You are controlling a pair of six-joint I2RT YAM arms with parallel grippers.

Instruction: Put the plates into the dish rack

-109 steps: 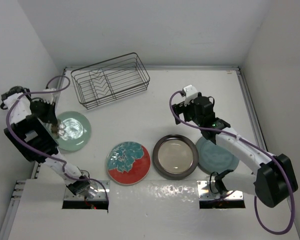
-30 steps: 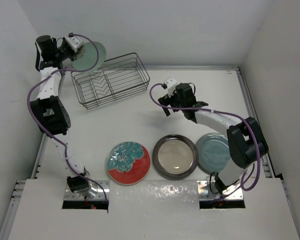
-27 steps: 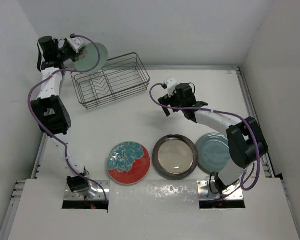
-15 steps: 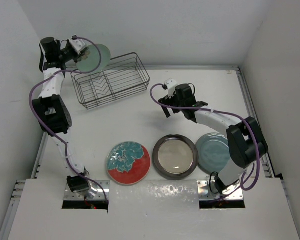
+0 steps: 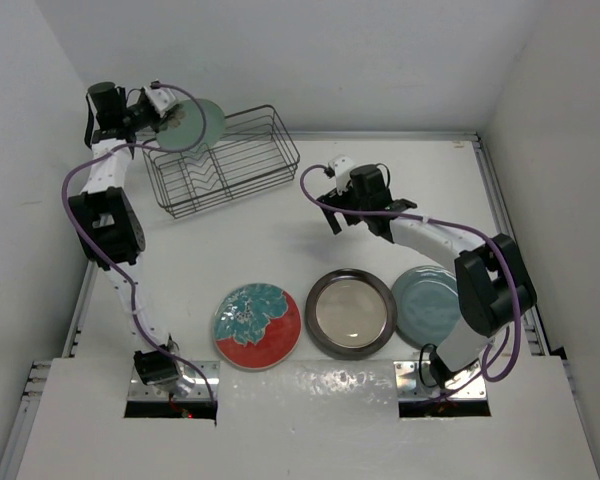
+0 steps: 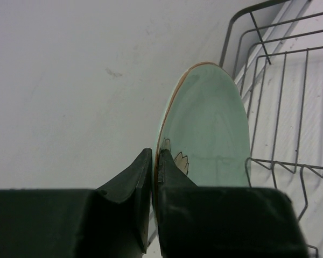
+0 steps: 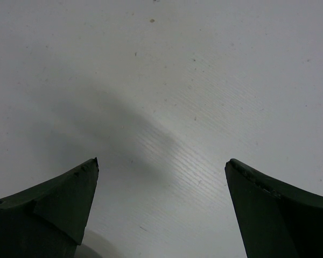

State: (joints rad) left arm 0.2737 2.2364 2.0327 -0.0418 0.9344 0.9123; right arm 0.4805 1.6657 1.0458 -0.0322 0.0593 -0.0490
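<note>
The plate is still on edge above the rack wires. My left gripper will next carry it down onto them, before I let go of the plate's rim.
My left gripper (image 5: 160,113) is shut on the rim of the pale mint-green plate (image 5: 195,124) and holds it on edge in the air above the left end of the dark wire dish rack (image 5: 245,160). In the left wrist view the plate (image 6: 210,134) stands edge-on between my fingers (image 6: 140,183), with the rack wires (image 6: 290,107) to its right. The red floral plate (image 5: 257,326), the cream brown-rimmed plate (image 5: 350,311) and the blue-teal plate (image 5: 433,304) lie flat in a row near the front. My right gripper (image 5: 332,212) is open and empty over bare table (image 7: 167,107).
White walls close in the table at the back, left and right. The rack sits at the back left, near the wall corner. My right arm (image 5: 430,235) reaches across the table's right half, above the blue-teal plate.
My left gripper picked the mint plate off the table, raised it to the back left, then carried it right over the rack. My right gripper swung left toward the table's middle, then stayed still.
</note>
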